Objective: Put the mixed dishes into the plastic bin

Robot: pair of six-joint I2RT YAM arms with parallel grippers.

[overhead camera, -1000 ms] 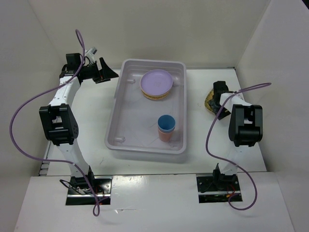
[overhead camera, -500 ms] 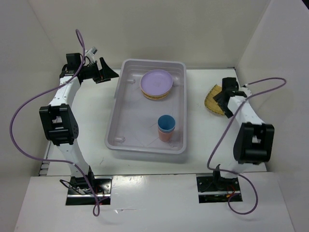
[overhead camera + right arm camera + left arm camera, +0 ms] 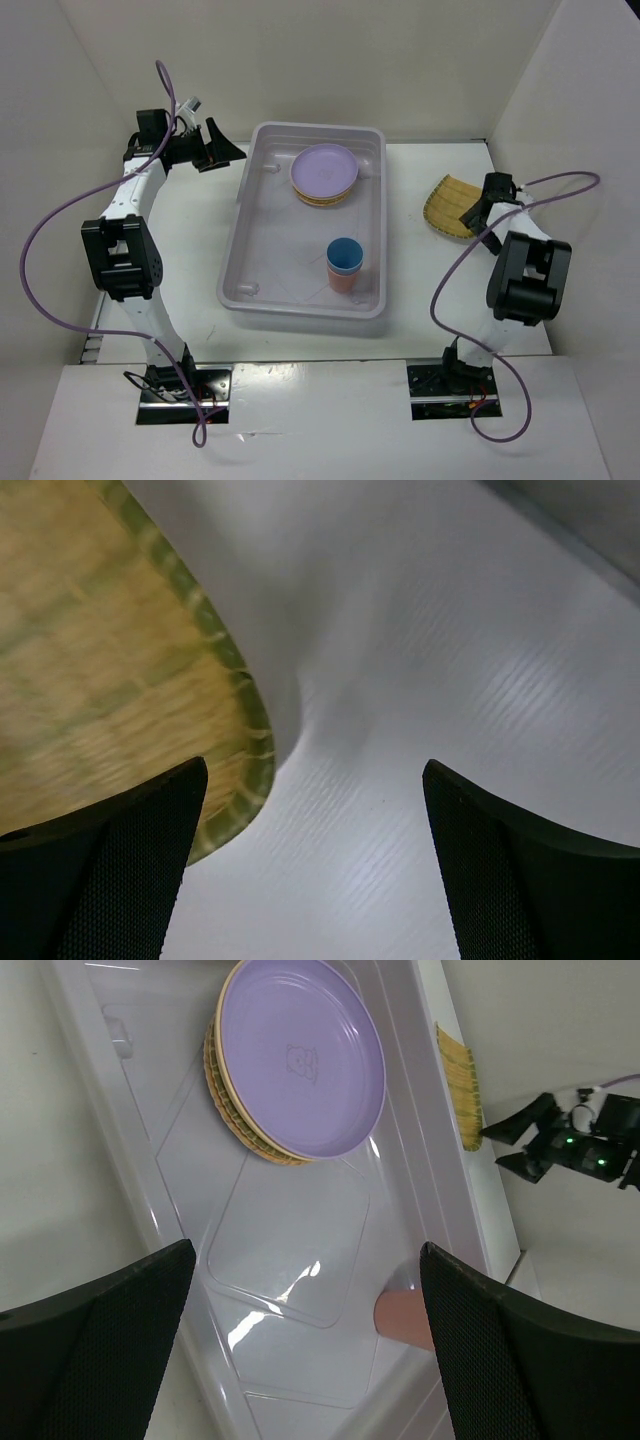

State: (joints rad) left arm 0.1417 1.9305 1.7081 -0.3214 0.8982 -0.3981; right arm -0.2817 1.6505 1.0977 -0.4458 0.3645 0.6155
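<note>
Next, my right gripper moves outward and slightly down toward the woven plate's rim (image 3: 240, 730) and closes across it, since that rim already lies between the gripper's open fingers in the wrist view.
The plastic bin (image 3: 232, 215) sits mid-table. In it a lavender plate (image 3: 324, 168) tops a stack of orange-tan plates (image 3: 232, 1120), and a blue cup (image 3: 345, 253) is nested in a salmon-pink cup (image 3: 404, 1316). A yellow woven plate (image 3: 447, 204) lies on the table right of the bin. My right gripper (image 3: 474, 216) is open at that plate's right edge; the woven plate's rim (image 3: 240, 730) lies by the left finger, with nothing between the jaws (image 3: 315, 860). My left gripper (image 3: 222, 152) hangs open beside the bin's far left corner, empty (image 3: 305, 1350).
White walls enclose the table on the left, back and right. The right wall stands close behind the right arm (image 3: 525, 275). Purple cables loop off both arms. From the left wrist view the right gripper (image 3: 545, 1140) shows beyond the bin's rim.
The right arm has swung outward to the right, taking its gripper off the top of the woven plate to the plate's right edge, and its jaws widened. The left arm stayed still.
</note>
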